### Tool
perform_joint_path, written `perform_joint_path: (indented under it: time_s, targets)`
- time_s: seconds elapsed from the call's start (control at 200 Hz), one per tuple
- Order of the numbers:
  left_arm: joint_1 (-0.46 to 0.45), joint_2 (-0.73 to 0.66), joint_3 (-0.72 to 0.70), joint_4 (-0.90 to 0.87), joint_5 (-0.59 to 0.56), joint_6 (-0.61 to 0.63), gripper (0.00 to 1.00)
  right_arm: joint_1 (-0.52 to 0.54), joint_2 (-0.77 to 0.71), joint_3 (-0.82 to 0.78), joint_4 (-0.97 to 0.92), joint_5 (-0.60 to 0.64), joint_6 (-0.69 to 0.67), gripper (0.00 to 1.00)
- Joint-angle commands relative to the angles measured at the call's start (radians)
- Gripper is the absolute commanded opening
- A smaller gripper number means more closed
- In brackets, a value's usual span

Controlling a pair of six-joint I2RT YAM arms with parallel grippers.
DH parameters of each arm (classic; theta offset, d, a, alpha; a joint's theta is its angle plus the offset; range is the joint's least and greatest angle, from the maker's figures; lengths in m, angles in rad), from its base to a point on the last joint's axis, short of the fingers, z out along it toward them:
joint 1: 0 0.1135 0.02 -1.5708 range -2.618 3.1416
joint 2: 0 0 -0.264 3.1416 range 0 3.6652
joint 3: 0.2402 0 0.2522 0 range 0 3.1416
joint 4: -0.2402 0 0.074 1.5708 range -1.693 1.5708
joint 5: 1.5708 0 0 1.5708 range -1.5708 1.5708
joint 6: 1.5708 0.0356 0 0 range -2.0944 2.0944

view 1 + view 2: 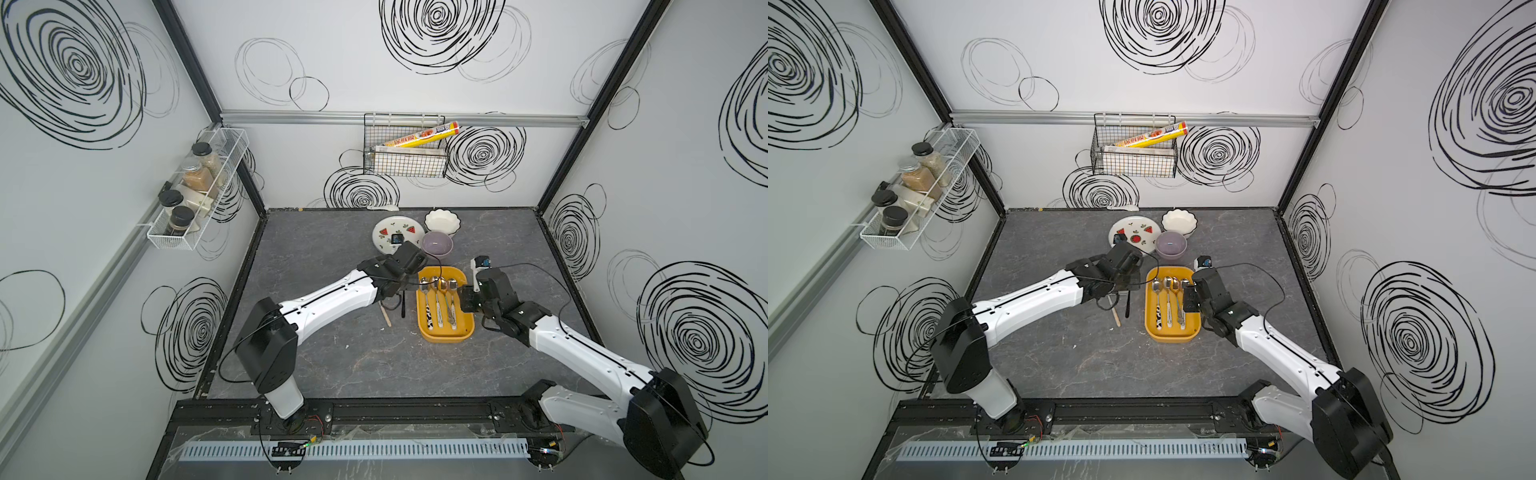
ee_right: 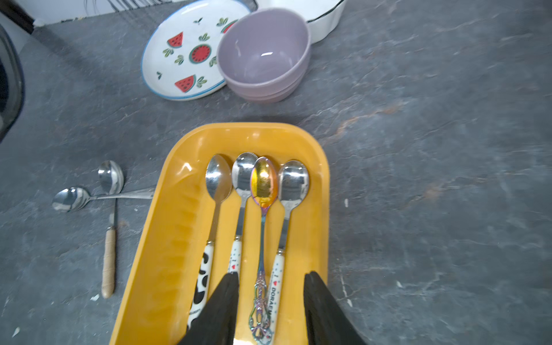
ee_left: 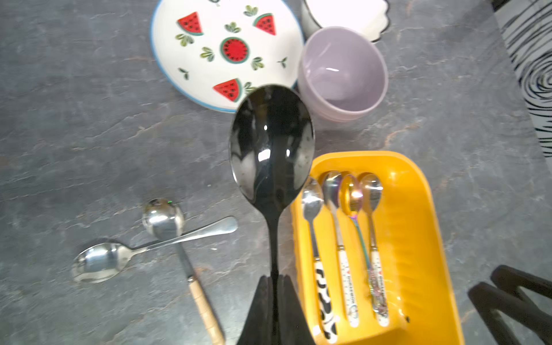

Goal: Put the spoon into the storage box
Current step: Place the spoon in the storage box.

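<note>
My left gripper goes sideways over the storage box next, then down to the gap (image 3: 332,274) beside the spotted handle. It releases the black spoon (image 3: 271,143) there, as it still hangs outside.
A glossy black spoon (image 3: 271,143) is held by its thin handle in my shut left gripper (image 3: 276,279), its bowl hanging over the table between the plate and the storage box. The storage box (image 3: 418,209) is a mustard-yellow tub with several spoons lying side by side in it. In both top views the left wrist hides the gripper, and only the black handle (image 1: 402,305) sticks out beside the box (image 1: 446,337). My right gripper (image 2: 271,273) hangs open over the near end of the box (image 2: 179,224), above the spoon handles, holding nothing.
A steel spoon (image 3: 101,260) and a wooden-handled spoon (image 3: 203,301) lie crossed on the table left of the box. Behind the box stand a watermelon plate (image 1: 390,232), a lilac bowl (image 1: 436,243) and a white scalloped bowl (image 1: 442,220). A white spoon (image 1: 382,206) lies against the back wall.
</note>
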Motion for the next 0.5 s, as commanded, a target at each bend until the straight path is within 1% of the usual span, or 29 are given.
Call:
perform_joint_path:
  time_s: [0.0,0.11,0.215,0.375,0.491]
  targets:
    - [-0.049,0.084,0.107,-0.047,-0.022,-0.027,0.0,-0.017,-0.053,-0.007,-0.031,0.125,0.049,0.39]
    - [-0.081,0.176,0.218,-0.057,-0.018,-0.037,0.0,-0.027,-0.088,-0.013,-0.039,0.141,0.058,0.38]
    - [-0.092,0.26,0.292,-0.065,-0.01,-0.062,0.0,-0.029,-0.125,-0.029,-0.029,0.13,0.057,0.37]
    - [-0.101,0.347,0.33,-0.05,0.016,-0.093,0.0,-0.03,-0.173,-0.047,-0.023,0.13,0.053,0.37]
    - [-0.101,0.395,0.328,-0.045,0.01,-0.115,0.0,-0.03,-0.167,-0.044,-0.024,0.124,0.05,0.37]
